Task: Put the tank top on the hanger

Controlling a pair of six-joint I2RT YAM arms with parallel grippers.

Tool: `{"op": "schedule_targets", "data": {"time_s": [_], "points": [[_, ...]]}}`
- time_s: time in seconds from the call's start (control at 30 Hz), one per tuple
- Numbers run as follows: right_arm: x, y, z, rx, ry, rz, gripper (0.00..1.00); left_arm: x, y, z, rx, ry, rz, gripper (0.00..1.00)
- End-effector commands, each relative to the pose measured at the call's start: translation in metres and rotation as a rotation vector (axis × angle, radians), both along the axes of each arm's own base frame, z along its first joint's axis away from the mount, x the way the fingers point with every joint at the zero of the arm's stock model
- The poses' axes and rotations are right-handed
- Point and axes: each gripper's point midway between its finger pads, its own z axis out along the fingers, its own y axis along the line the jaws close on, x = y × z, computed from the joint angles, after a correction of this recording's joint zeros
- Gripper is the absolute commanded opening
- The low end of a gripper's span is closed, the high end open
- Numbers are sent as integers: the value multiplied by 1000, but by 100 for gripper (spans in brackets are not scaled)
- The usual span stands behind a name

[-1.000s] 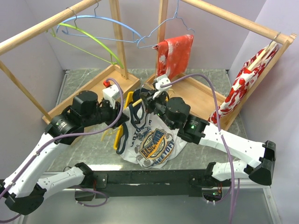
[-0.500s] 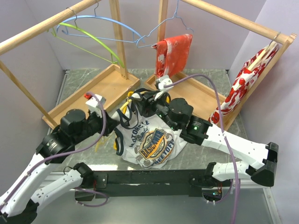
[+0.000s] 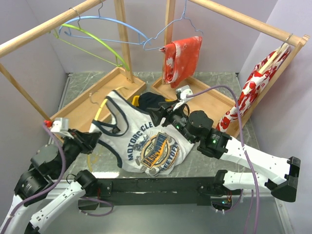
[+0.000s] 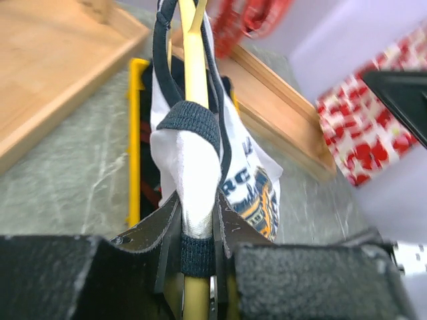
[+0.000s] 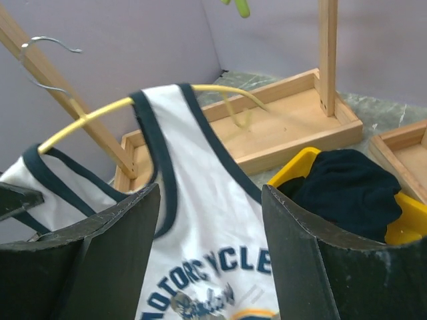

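My left gripper will next lift outward and release the hanger on the bar's bare part (image 3: 23,39), free above it, left in the top view.
The white tank top (image 3: 146,141) with the Motorcycle print is spread across the yellow hanger (image 3: 99,111), one strap over each hanger arm. My left gripper (image 3: 91,141) is at its left shoulder. In the left wrist view this gripper (image 4: 193,247) is shut on the hanger (image 4: 193,60) and on the navy trim of the tank top (image 4: 193,167). My right gripper (image 3: 157,114) is open at the shirt's upper right edge. In the right wrist view its fingers (image 5: 212,193) stand wide apart above the tank top (image 5: 207,233) without touching it, and the hanger (image 5: 87,120) shows beyond.
A yellow bin (image 3: 138,100) of dark clothes (image 5: 350,183) lies just behind the shirt. Two wooden rack bases (image 3: 85,109) stand at the back. Lime-green (image 3: 92,36) and light-blue hangers (image 3: 122,24) hang on the left rail. Red floral garments (image 3: 183,56) hang at the back and right.
My right gripper has opened and let go of the tank top. The left arm has pulled the hanger left and toward the near edge, stretching the shirt out flat.
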Motion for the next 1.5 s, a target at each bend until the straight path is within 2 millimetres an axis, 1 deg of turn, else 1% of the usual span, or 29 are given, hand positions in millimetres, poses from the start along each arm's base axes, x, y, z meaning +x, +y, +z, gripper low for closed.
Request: {"op": "schedule_targets", "data": {"time_s": [0.0,0.03,0.07,0.13,0.17,0.23,0.27,0.33,0.37,0.4,0.43,0.47,0.53,0.57,0.63,0.67,0.73,0.8,0.83,0.93,0.97,1.1,1.27,1.3,1.33,1.37,1.4,1.43,1.47], "points": [[-2,-10,19,79,-2,-26,70,1,47,27,-140,-39,244,1],[-3,-11,21,83,-4,-24,70,1,58,31,-154,-47,296,1],[-3,-11,21,83,-2,-24,70,-2,65,41,-172,-69,319,1],[-4,-11,24,85,-4,-21,70,-2,75,51,-181,-80,365,1],[-4,-11,23,84,-1,-21,70,-4,89,63,-200,-104,423,1],[-4,-10,24,85,1,-18,70,0,96,75,-183,-122,470,1],[-4,-10,25,85,1,-16,70,-3,107,89,-194,-144,513,1],[-4,-9,24,80,2,-18,70,3,110,98,-146,-150,548,1],[-3,-10,24,78,3,-21,70,1,115,113,-163,-175,563,1],[-3,-10,24,75,2,-23,70,7,115,118,-143,-174,589,1],[-3,-11,25,76,0,-24,70,6,118,128,-127,-198,592,1],[-3,-11,26,78,-2,-28,71,13,114,134,-112,-203,600,1],[-3,-12,28,76,-6,-28,71,15,121,146,-90,-215,640,1],[-2,-12,29,76,-8,-30,71,21,117,147,-61,-208,649,1],[-3,-12,30,71,-10,-29,71,23,121,161,-44,-231,671,1],[-2,-13,31,70,-12,-32,71,29,117,163,-23,-226,678,1],[-3,-15,34,73,-15,-33,71,30,123,175,-9,-244,707,1],[-4,-16,35,75,-18,-32,71,36,122,180,22,-244,732,1],[-3,-16,36,75,-18,-34,71,36,125,187,26,-257,749,1],[-4,-16,37,71,-18,-29,71,43,123,196,65,-261,766,1],[-5,-16,40,73,-21,-26,71,50,120,196,92,-247,783,1],[-4,-14,41,60,-19,-22,71,61,120,198,164,-228,835,1],[-6,-12,48,50,-24,-11,71,67,125,202,194,-223,912,1],[-5,-12,46,38,-20,-14,71,66,129,202,216,-216,939,1],[-5,-12,51,46,-24,-11,71,68,129,202,225,-212,948,1],[-5,-12,53,46,-28,-9,71,68,130,204,222,-215,959,1],[-5,-10,50,29,-20,-8,71,68,132,205,242,-211,975,1],[-5,-11,56,37,-26,-8,71,70,131,205,252,-210,980,1],[-5,-10,56,31,-26,-7,71,70,132,208,242,-216,992,1]]}}
